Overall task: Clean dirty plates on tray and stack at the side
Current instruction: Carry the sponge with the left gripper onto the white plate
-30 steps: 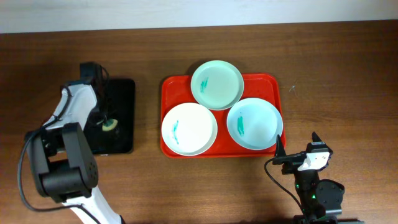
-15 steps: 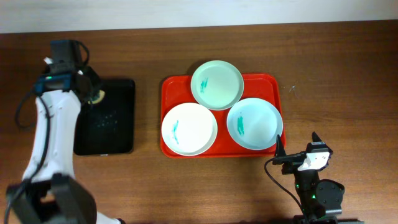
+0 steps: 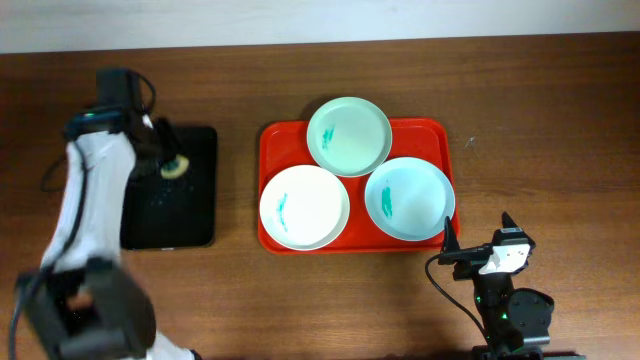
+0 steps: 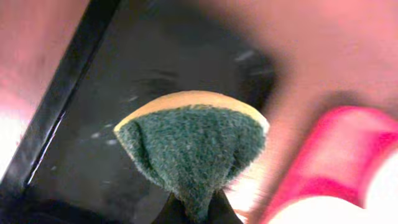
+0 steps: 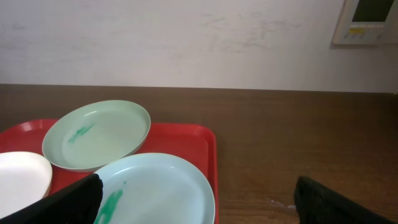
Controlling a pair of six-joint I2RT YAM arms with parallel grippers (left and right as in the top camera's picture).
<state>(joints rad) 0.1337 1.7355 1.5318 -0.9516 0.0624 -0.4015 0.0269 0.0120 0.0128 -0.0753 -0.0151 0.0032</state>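
The left gripper goes to the right in the overhead view and down next. It releases the sponge on the white plate's middle, since that plate is smeared.
The red tray holds three plates, each with a teal smear: mint green at the back, white front left, light blue front right. My left gripper hangs over the back of the black tray, shut on a green-and-yellow sponge. In the left wrist view the sponge is pinched across its middle by the gripper. My right gripper rests near the table's front edge, open and holding nothing; in its own view the light blue plate lies just ahead of it.
The black tray lies left of the red tray, with a strip of bare wood between them. A white wall and a wall panel show behind the table. The mint green plate overlaps the other two plates' rims.
The left gripper lifted the sponge off the middle of the black tray and shifted slightly toward the tray's rear. The right arm has not moved.
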